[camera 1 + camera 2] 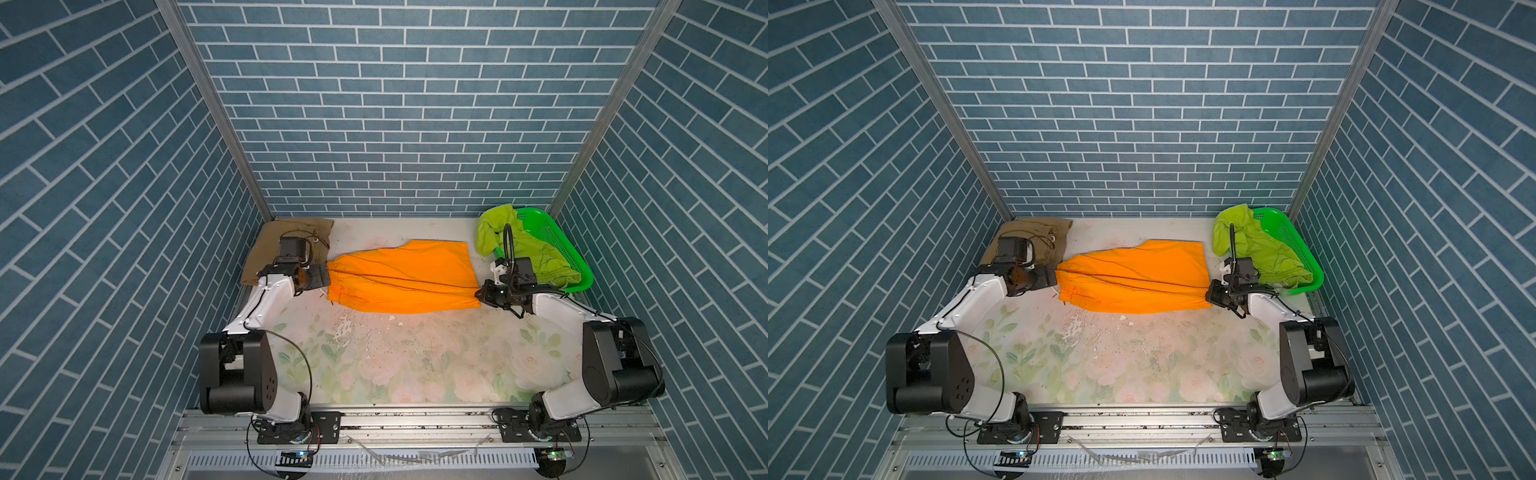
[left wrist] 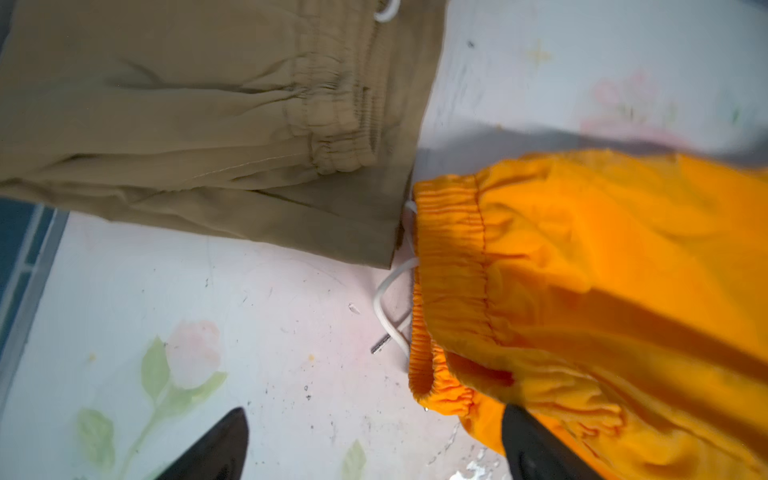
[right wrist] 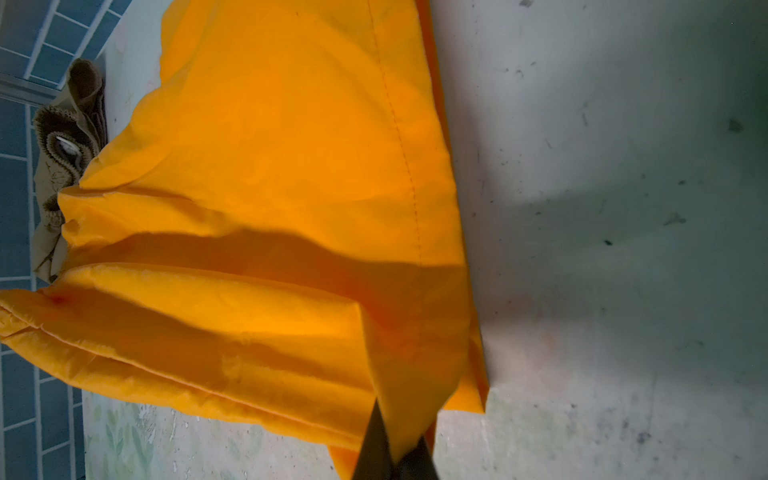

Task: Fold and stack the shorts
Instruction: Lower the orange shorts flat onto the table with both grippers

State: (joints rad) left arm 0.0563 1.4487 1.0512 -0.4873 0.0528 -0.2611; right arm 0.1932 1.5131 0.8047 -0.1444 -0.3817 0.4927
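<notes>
The leg hem, still held raised above that layer, goes down with my right gripper onto the near corner of the lower leg (image 1: 478, 305) (image 3: 475, 397) next and is released.
The orange shorts (image 1: 403, 276) (image 1: 1133, 278) lie stretched across the back of the table, waistband to the left. My left gripper (image 1: 318, 280) (image 2: 374, 436) is open at that gathered waistband (image 2: 449, 270). Its fingers stand wide apart, bare table between them, and one finger (image 2: 536, 449) is against the orange cloth. My right gripper (image 1: 478, 295) (image 3: 395, 453) is shut on the leg hem of the orange shorts (image 3: 270, 166). The tan shorts (image 1: 266, 245) (image 2: 187, 104) lie folded in the back left corner. The lime green shorts (image 1: 498, 237) (image 1: 1237, 232) are crumpled in the basket.
A green perforated plastic basket (image 1: 557, 237) (image 1: 1291, 237) stands at the back right, close behind my right arm. A white drawstring (image 2: 390, 299) lies loose beside the orange waistband. The floral table (image 1: 395, 365) is walled by blue brick panels on three sides.
</notes>
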